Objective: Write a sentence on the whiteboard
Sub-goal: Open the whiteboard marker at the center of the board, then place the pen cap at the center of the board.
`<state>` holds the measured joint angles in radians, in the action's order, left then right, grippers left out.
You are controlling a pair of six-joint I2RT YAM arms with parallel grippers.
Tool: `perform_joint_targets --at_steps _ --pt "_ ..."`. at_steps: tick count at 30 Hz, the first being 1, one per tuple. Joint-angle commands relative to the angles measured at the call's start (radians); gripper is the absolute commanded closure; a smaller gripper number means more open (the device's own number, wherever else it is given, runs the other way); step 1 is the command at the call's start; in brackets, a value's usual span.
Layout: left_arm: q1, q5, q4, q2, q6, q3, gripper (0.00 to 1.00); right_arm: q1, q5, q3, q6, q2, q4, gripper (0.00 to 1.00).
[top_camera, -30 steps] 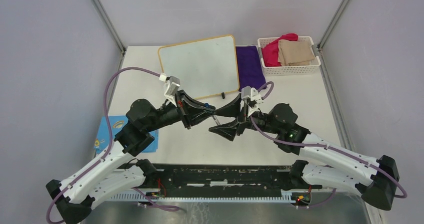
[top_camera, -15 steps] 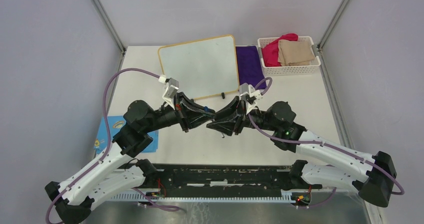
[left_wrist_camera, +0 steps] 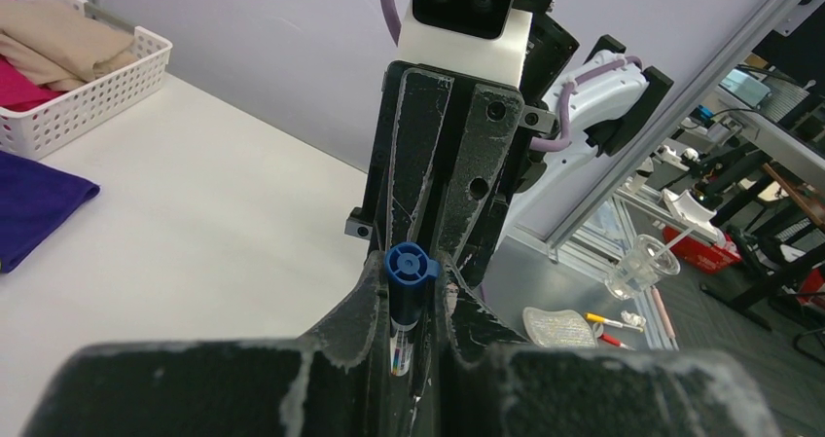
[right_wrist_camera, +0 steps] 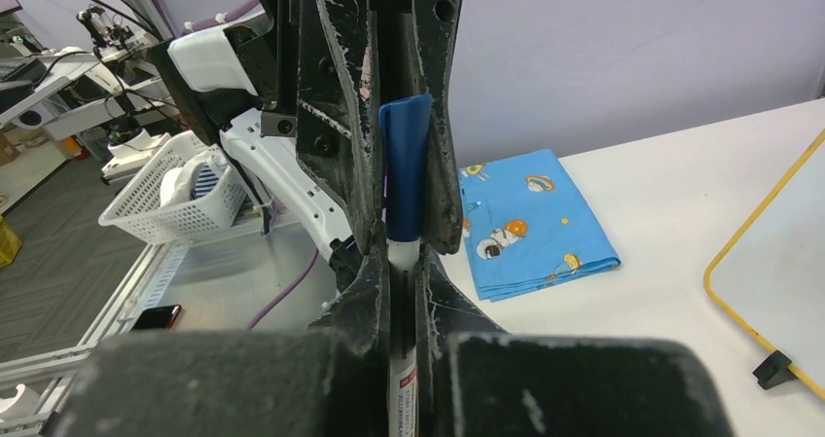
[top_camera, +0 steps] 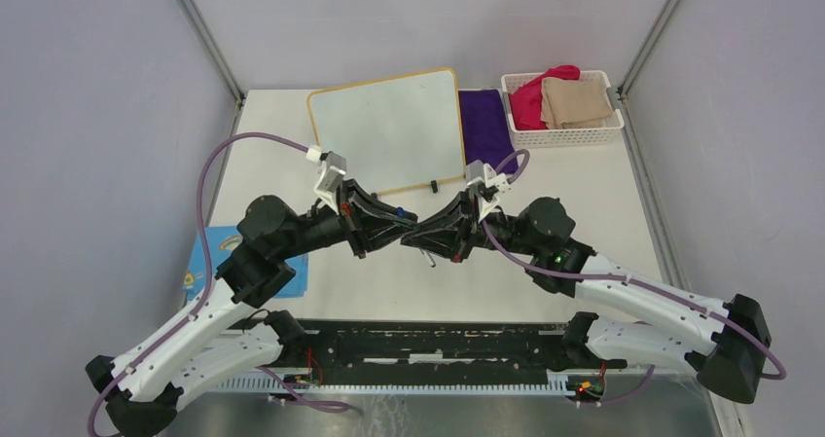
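Note:
I should next pull off the marker's blue cap with my left gripper, turn that gripper downward and lower it. The tabletop below is bare, to the gripper's right in the top view.
The whiteboard (top_camera: 389, 130) lies flat at the back of the table, white with a tan frame; one corner (right_wrist_camera: 778, 252) shows in the right wrist view. No sentence shows on its surface. In front of it my two grippers meet tip to tip over the table's middle. A marker (top_camera: 414, 231) with a blue cap and white barrel runs between them. My left gripper (left_wrist_camera: 411, 279) is shut on the marker (left_wrist_camera: 410, 296) at its blue end. From the opposite side my right gripper (right_wrist_camera: 402, 262) is shut on the white barrel of the marker (right_wrist_camera: 403, 174).
A purple cloth (top_camera: 484, 126) lies right of the board. A white basket (top_camera: 615, 126) with red and tan cloths stands at the back right. A blue cartoon-printed cloth (top_camera: 209, 257) lies at the near left edge, beside my left arm.
My right gripper has moved left to meet the left one and has closed from wide open onto the marker. The left gripper kept its grip and barely moved.

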<state>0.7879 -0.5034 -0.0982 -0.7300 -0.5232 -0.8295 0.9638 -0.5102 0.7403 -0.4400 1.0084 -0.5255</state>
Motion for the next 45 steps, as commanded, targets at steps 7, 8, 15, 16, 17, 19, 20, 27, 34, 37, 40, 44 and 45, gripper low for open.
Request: perform_joint_targets --at_steps 7,8,15,16,17,19,20,27,34,37,40,44,45 --pt "0.001 0.130 -0.035 0.041 0.022 -0.095 0.98 -0.001 0.018 -0.023 0.043 -0.043 -0.037 1.00" --pt "0.001 0.141 -0.035 0.043 0.023 -0.097 0.98 0.000 0.020 -0.026 0.042 -0.046 -0.037 1.00" --pt "0.001 0.210 -0.038 0.056 0.034 -0.103 0.98 0.000 0.037 -0.044 0.048 -0.065 -0.028 1.00" --pt "0.001 0.221 -0.036 0.058 0.038 -0.105 0.98 -0.001 0.041 -0.048 0.050 -0.068 -0.026 1.00" --pt "0.001 0.231 -0.032 0.058 0.044 -0.109 0.98 -0.001 0.045 -0.053 0.050 -0.072 -0.025 1.00" --pt "0.001 0.252 -0.020 0.060 0.055 -0.116 0.98 0.000 0.053 -0.061 0.055 -0.081 -0.018 1.00" --pt "0.001 0.260 -0.016 0.060 0.060 -0.119 0.98 -0.001 0.055 -0.063 0.056 -0.085 -0.015 1.00" --pt "0.001 0.355 0.036 0.058 0.090 -0.122 0.98 -0.002 0.209 -0.060 0.129 -0.146 0.099 1.00" --pt "0.001 0.758 0.347 0.035 0.092 -0.092 0.98 -0.002 0.871 -0.035 0.261 -0.256 0.413 1.00" --pt "0.001 0.790 0.466 -0.022 0.075 -0.080 0.98 -0.001 1.001 -0.078 0.272 -0.293 0.434 1.00" --pt "0.001 0.777 0.537 -0.089 0.026 -0.051 0.98 -0.002 1.041 -0.124 0.273 -0.313 0.424 1.00" --pt "0.001 0.719 0.541 -0.175 -0.004 -0.007 0.98 -0.002 1.076 -0.162 0.271 -0.314 0.412 1.00" --pt "0.001 0.703 0.537 -0.193 -0.004 -0.004 0.98 -0.001 1.076 -0.171 0.271 -0.315 0.408 1.00"
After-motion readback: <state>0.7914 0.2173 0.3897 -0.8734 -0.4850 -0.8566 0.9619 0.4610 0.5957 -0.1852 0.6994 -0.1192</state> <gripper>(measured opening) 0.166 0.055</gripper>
